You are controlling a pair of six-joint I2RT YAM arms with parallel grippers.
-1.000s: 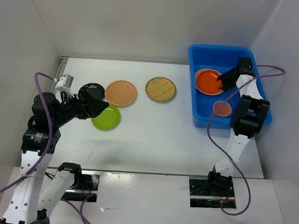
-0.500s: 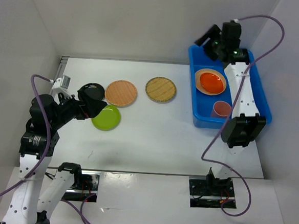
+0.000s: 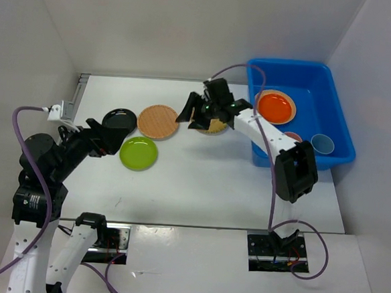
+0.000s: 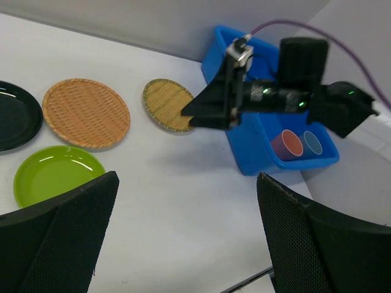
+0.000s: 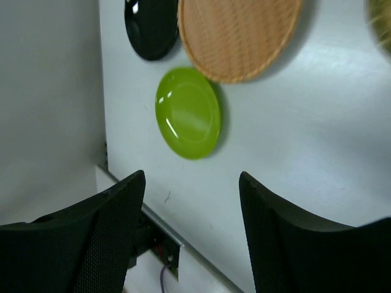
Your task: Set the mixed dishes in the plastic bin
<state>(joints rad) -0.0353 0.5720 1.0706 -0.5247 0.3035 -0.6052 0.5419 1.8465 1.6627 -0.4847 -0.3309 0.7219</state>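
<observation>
My right gripper moves back and to the left in the top view next, coming down onto the lime green plate's rim facing the bin.
The blue plastic bin point(image 3: 337, 139) stands at the right and holds an orange plate point(image 3: 275, 106) on a cream one, a pink cup point(image 3: 292, 136) and a blue cup point(image 3: 322, 143). On the table lie a black plate point(image 3: 120, 120), a light brown wicker plate point(image 3: 158, 121), a lime green plate point(image 3: 139, 152) and a woven bamboo plate point(image 3: 217, 126), which is partly hidden. My right gripper point(image 3: 194, 114) is open and empty above the bamboo plate's left edge. My left gripper point(image 3: 112, 139) is open and empty, raised beside the black and green plates.
White walls close in the table at the back and on both sides. The left wrist view shows the bin point(image 4: 263, 159), both cups and the right gripper point(image 4: 211, 110). The right wrist view shows the green plate point(image 5: 188, 114) and the table's front edge.
My right arm has swung left from over the bin to above the bamboo plate. My left arm has drawn back a little. The blue cup now shows in the bin.
</observation>
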